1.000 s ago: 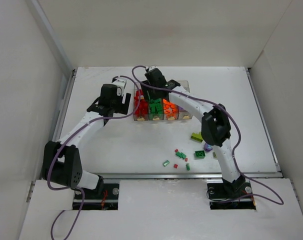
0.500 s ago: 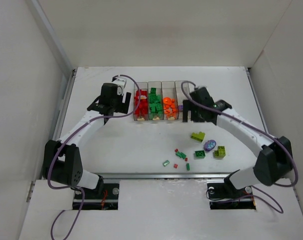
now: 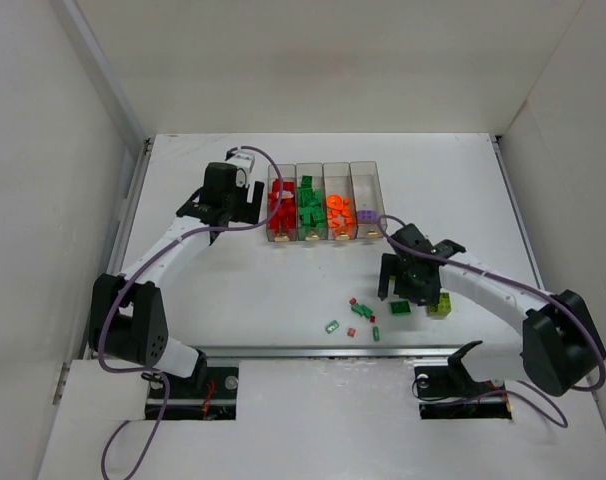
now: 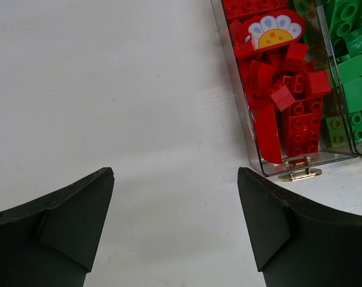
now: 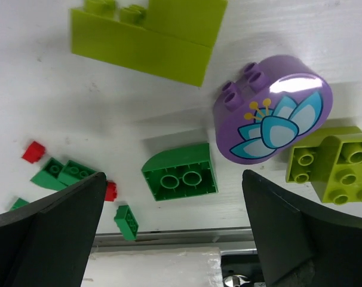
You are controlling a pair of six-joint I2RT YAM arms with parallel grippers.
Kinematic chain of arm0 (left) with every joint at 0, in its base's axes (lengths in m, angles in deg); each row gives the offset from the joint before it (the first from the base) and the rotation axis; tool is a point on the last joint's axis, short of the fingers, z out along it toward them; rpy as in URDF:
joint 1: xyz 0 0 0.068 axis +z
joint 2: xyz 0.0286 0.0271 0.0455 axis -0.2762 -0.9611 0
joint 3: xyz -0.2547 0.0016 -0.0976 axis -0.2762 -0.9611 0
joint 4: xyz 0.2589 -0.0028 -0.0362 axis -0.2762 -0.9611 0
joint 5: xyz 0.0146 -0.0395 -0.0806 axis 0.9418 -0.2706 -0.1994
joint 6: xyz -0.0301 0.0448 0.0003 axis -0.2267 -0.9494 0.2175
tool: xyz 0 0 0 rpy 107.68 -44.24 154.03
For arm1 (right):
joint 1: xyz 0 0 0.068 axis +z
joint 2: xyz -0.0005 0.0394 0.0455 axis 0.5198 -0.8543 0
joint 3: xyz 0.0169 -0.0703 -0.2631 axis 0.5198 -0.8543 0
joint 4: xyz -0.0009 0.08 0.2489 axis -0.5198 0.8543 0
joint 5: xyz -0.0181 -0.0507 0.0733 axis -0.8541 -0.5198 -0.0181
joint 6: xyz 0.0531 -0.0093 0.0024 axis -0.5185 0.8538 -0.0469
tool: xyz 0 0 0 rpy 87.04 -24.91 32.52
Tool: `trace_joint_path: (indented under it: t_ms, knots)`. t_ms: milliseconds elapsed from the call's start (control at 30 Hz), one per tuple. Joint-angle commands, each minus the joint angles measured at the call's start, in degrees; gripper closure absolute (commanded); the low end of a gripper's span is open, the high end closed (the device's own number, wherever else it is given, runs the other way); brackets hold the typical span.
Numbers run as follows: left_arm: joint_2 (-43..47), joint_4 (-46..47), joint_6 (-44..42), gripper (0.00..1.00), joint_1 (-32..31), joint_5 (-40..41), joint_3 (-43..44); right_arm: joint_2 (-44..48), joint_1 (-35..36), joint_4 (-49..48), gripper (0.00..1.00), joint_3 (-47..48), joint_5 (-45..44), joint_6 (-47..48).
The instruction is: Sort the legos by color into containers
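Observation:
My right gripper is above the dark green brick [image 3: 399, 308], which lies slightly back. My right gripper needs to go down and back next, until its fingers are on either side of the brick's curved and straight ends.
The containers [image 3: 323, 235] are four clear bins in a row, holding red, green, orange and purple legos. In the left wrist view the red bin [image 4: 252, 143] is packed with red legos [image 4: 297, 110], and the green bin [image 4: 348, 60] shows at the right edge. My left gripper [image 3: 231, 208] [image 4: 175, 215] hangs open over bare table just left of the red bin. My right gripper [image 3: 403, 292] [image 5: 174, 176] stands open above a dark green brick [image 5: 181, 172] [image 3: 399, 308] lying upside down. A purple oval piece [image 5: 273, 110] lies just beyond it, between two lime bricks [image 5: 148, 36] [image 5: 333, 164].
Small green bits [image 5: 61, 173] [image 5: 126, 221] and red bits [image 5: 33, 151] [image 5: 110, 191] lie scattered left of the green brick, near the table's front edge [image 3: 383, 350]. White walls enclose the table on three sides.
My right arm swung from over the bins down to the loose pile near the front edge, its jaws opening wider on the way. The left arm barely moved.

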Motion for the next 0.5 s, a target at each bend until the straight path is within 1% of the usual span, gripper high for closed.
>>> trace_joint_path:
  t_ms: [0,167,267,333,367,433,467]
  knots:
    - [0.73,-0.34,0.95,0.18,0.23,-0.21,2.24,-0.99,0.65,-1.24,0.0,-2.95,1.2,-3.16]
    - [0.74,-0.34,0.95,0.18,0.23,-0.21,2.24,-3.8,3.11,-2.47,0.0,-2.17,0.33,-3.68]
    - [0.74,-0.34,0.95,0.18,0.23,0.32,2.24,-4.95,3.91,-2.47,0.05,-1.55,-1.87,-4.3]
    - [0.74,-0.34,0.95,0.18,0.23,0.32,2.24,-5.47,4.43,-3.17,0.1,-1.55,-1.88,-4.3]
    - [0.74,-0.34,0.95,0.18,0.23,0.32,2.24,-5.48,4.44,-3.18,0.17,-1.55,-1.88,-4.3]
    - [0.74,-0.34,0.95,0.18,0.23,0.32,2.24,-5.48,4.44,-3.7,0.25,-1.55,-2.4,-4.3]
    - [0.74,-0.34,0.95,0.18,0.23,0.32,2.24,-5.48,4.44,-3.7,0.31,-1.55,-2.4,-4.3]
